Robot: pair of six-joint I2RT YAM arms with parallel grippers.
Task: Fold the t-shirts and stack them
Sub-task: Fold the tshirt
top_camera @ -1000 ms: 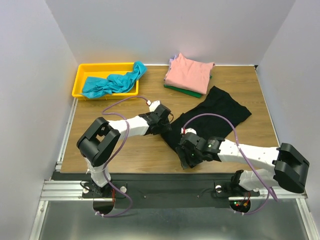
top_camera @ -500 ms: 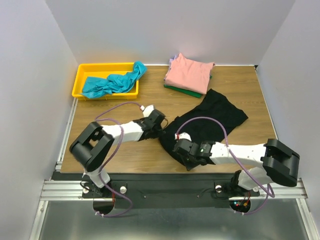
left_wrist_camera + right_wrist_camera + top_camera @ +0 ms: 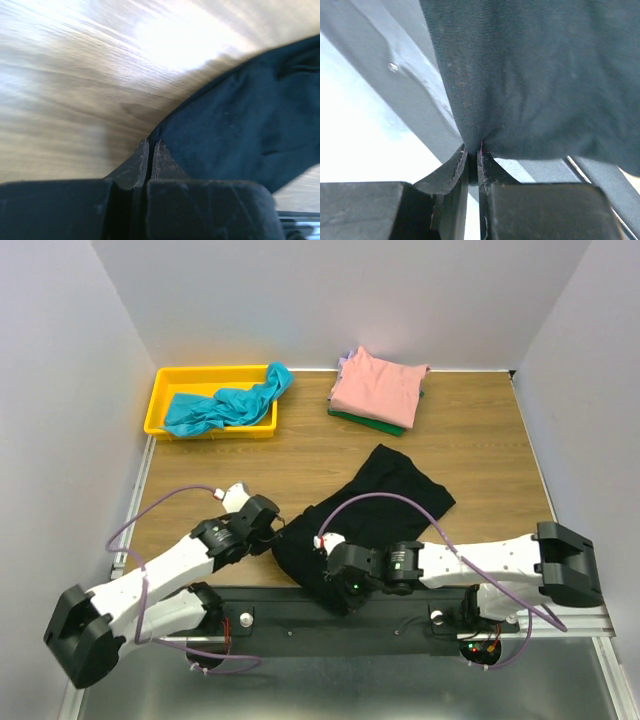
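The pinched corner in my left gripper goes outward and toward the stack, over the shirt's far corner (image 3: 382, 454), next. It comes free there, since that will fold the shirt in half.
The black t-shirt (image 3: 385, 500) lies spread on the wooden table, with its near end dragged to the front edge. My left gripper (image 3: 275, 536) is shut on that end's left corner, and the left wrist view shows the jaws (image 3: 150, 143) pinched on the dark cloth (image 3: 240, 115). My right gripper (image 3: 336, 585) is shut on the shirt's near edge, past the table's front over the black rail. In the right wrist view the cloth (image 3: 530, 75) bunches into the shut jaws (image 3: 472, 148). A teal t-shirt (image 3: 228, 405) lies in the bin. A folded salmon-pink shirt (image 3: 378, 383) tops a stack with a green one (image 3: 368, 423) beneath.
The yellow bin (image 3: 160, 402) stands at the back left. The folded stack sits at the back centre, with a lavender edge (image 3: 345, 361) showing behind it. Grey walls close in three sides. The metal frame (image 3: 300, 615) and the arm bases run along the near edge.
Both grippers have shut on the black t-shirt and pulled it toward the near-left. The shirt has slid away from the folded stack, and its near end now reaches the front edge.
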